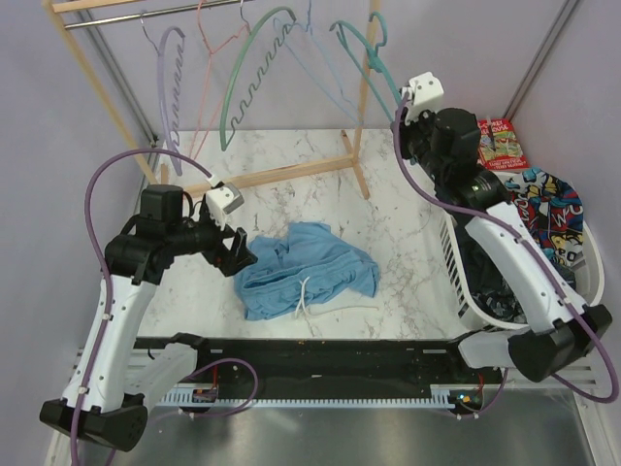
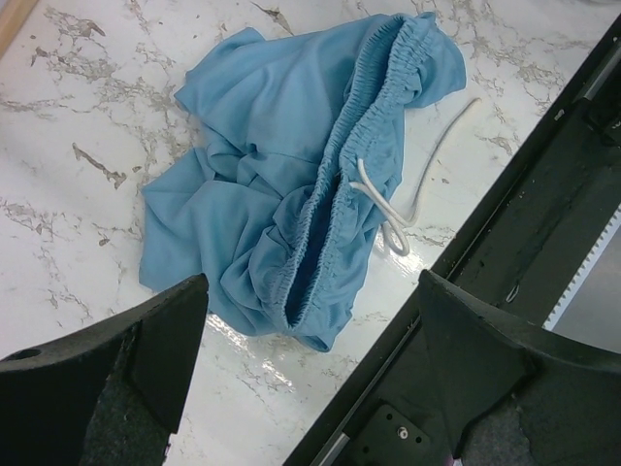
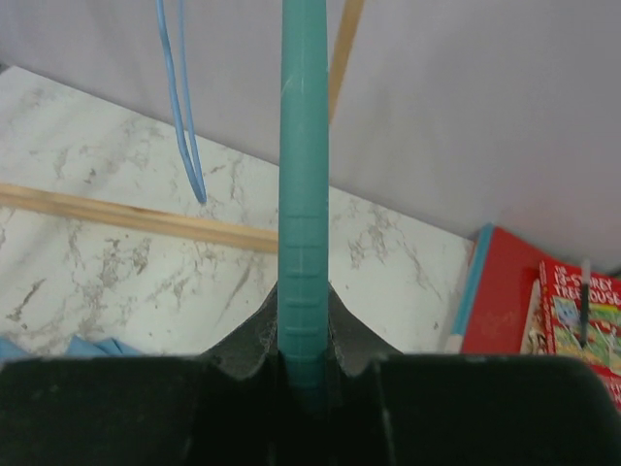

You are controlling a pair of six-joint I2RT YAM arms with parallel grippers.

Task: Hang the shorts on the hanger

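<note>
The waistband's basket-side end (image 1: 353, 265) lies below and to the left in the top view. My right gripper lowers back over it next and releases the teal hanger (image 1: 364, 47).
The light blue shorts (image 1: 306, 267) lie crumpled on the marble table, waistband open and white drawstring (image 1: 320, 309) trailing toward the front edge. My left gripper (image 1: 241, 254) is open and empty, hovering just left of the shorts. In the left wrist view the shorts (image 2: 281, 184) lie just beyond the spread gripper (image 2: 310, 296). My right gripper (image 1: 400, 102) is raised at the back right and shut on the lower arm of the teal hanger (image 1: 364, 47), near the rack's right post. In the right wrist view the hanger (image 3: 304, 146) rises straight from the closed gripper (image 3: 304, 325).
A wooden rack (image 1: 291, 173) stands at the back with lilac (image 1: 170, 58), pink (image 1: 218, 39), green wavy (image 1: 247, 87) and pale blue (image 1: 320, 68) hangers. A white basket (image 1: 456, 267) of dark cartoon-print clothes (image 1: 553, 209) and a red book (image 1: 500, 141) sit at the right.
</note>
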